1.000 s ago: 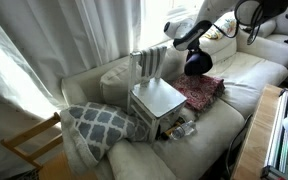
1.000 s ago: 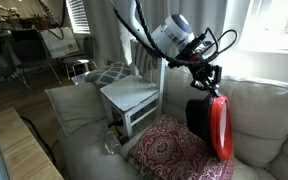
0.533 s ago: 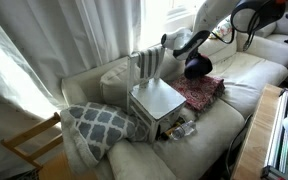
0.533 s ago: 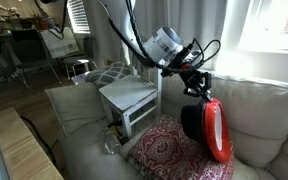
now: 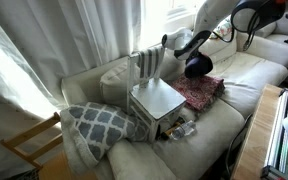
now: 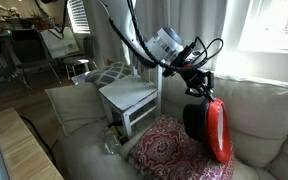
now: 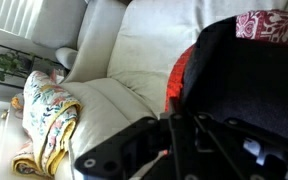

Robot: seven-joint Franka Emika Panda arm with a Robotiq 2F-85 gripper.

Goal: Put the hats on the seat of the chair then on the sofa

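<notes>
The robot's gripper next has to come down and shift toward the chair, leaning both hats onto the patterned cloth on the sofa (image 7: 271, 26).
My gripper (image 6: 196, 86) is shut on the brims of both hats, which hang upright from it. The black hat (image 6: 193, 122) faces the chair and the red hat (image 6: 218, 131) lies against its back. They hang above the patterned cloth, just beside the pale grey-white chair (image 6: 130, 97), whose seat (image 5: 156, 98) is bare. In an exterior view the gripper (image 5: 189, 47) holds the black hat (image 5: 196, 67) over the cream sofa (image 5: 242, 74). In the wrist view the black hat (image 7: 246, 72) and a red edge (image 7: 178, 82) fill the right part of the frame above the jaws (image 7: 174, 128), with the sofa to the left.
A pink-red patterned cloth (image 6: 170, 150) lies on the sofa (image 6: 259, 112) under the hats. A lattice pillow (image 5: 96, 122) lies at the sofa's end. A bare-wood chair frame (image 5: 29, 146) stands beside it. A floral cloth (image 7: 44, 112) lies on the sofa arm.
Over the last second my gripper carried the hanging hats closer to the chair and a little lower. In the last half second almost nothing has moved.
</notes>
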